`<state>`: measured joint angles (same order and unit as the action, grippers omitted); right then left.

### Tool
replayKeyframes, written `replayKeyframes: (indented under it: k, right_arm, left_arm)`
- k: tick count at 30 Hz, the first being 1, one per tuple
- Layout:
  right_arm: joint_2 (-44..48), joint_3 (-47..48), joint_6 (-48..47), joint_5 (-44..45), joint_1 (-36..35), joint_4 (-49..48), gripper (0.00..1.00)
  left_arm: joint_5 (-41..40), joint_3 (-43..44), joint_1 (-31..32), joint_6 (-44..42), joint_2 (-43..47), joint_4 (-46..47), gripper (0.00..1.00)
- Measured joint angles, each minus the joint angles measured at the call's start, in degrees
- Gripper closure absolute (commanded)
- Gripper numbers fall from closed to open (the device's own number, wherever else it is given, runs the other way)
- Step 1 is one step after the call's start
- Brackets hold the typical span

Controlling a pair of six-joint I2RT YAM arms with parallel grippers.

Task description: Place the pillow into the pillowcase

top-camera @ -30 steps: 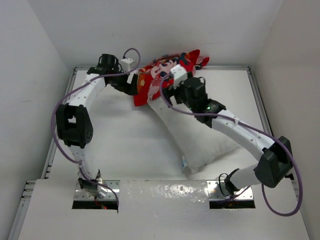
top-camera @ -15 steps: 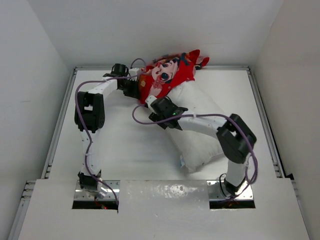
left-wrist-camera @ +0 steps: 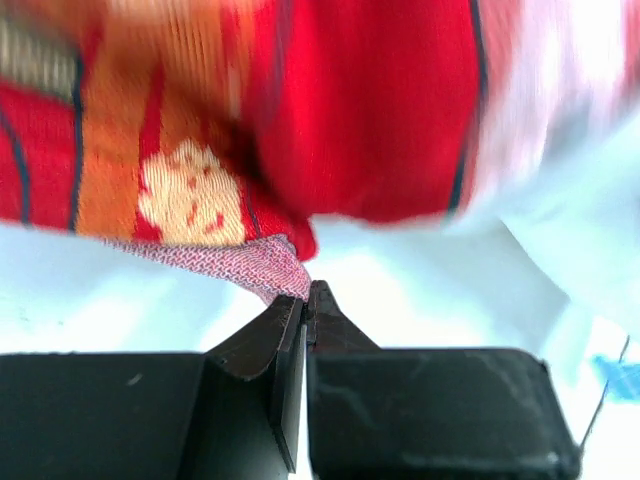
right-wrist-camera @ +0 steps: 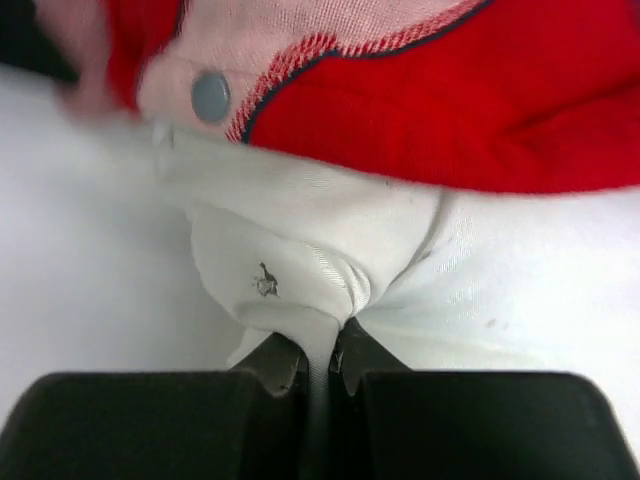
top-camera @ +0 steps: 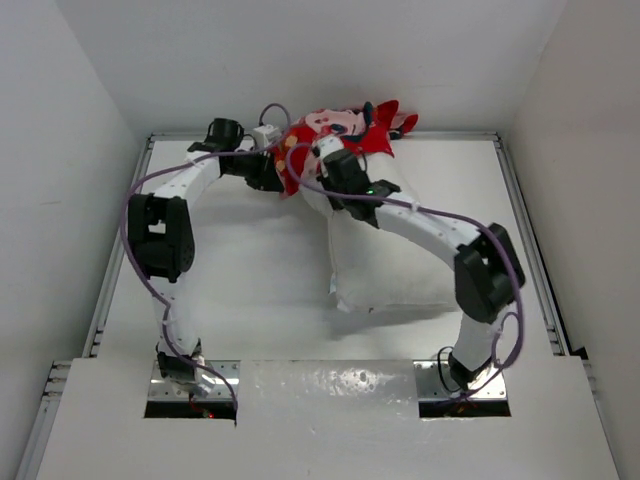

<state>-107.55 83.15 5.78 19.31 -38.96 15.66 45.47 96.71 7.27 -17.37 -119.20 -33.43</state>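
The pillow bunches at the pillowcase's edge, so my right gripper should next lift, then lower to the right in the top view toward the bare tabletop and release the pillow's white fabric.
The white pillow (top-camera: pixel 390 260) lies on the table with its far end under the red pillowcase (top-camera: pixel 345 132), which is bunched against the back wall. My left gripper (top-camera: pixel 283 175) is at the pillowcase's left side. In the left wrist view it (left-wrist-camera: pixel 305 292) is shut on the pillowcase's (left-wrist-camera: pixel 370 120) pale pink hem, with white pillow (left-wrist-camera: pixel 450 290) behind. My right gripper (top-camera: pixel 322 172) sits just right of it. In the right wrist view it (right-wrist-camera: pixel 322 350) is shut on a pinched fold of the pillow (right-wrist-camera: pixel 500 270), right below the pillowcase's (right-wrist-camera: pixel 450 110) edge and a grey button (right-wrist-camera: pixel 211 96).
White walls close in the table (top-camera: pixel 240 280) at the back and both sides. Both arms arch over the table's middle, with purple cables looping beside them. A metal rail (top-camera: pixel 110 290) runs along the left edge.
Both grippers have gone from open to shut, the left on the pillowcase hem, the right on the pillow. The pillow has swung from a diagonal to nearly straight. The pillowcase has moved toward the back wall.
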Motion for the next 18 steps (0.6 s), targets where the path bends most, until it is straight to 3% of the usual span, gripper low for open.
replayKeyframes:
  k: [4, 9, 18]
  right_arm:
    - [9.0, -4.4, 4.9, 1.6, 2.8, -10.1, 1.0]
    - [11.7, -4.4, 7.4, 4.7, 3.1, -22.1, 1.0]
    - [11.3, -3.4, 7.4, 7.5, 2.4, -28.0, 1.0]
  left_arm:
    - [3.3, 2.0, -0.1, -4.3, 5.4, -3.7, 1.0]
    - [7.2, 5.4, -0.1, -6.7, 9.3, -5.9, 1.0]
    - [12.5, 15.2, -0.2, -9.4, 10.2, -13.4, 1.0]
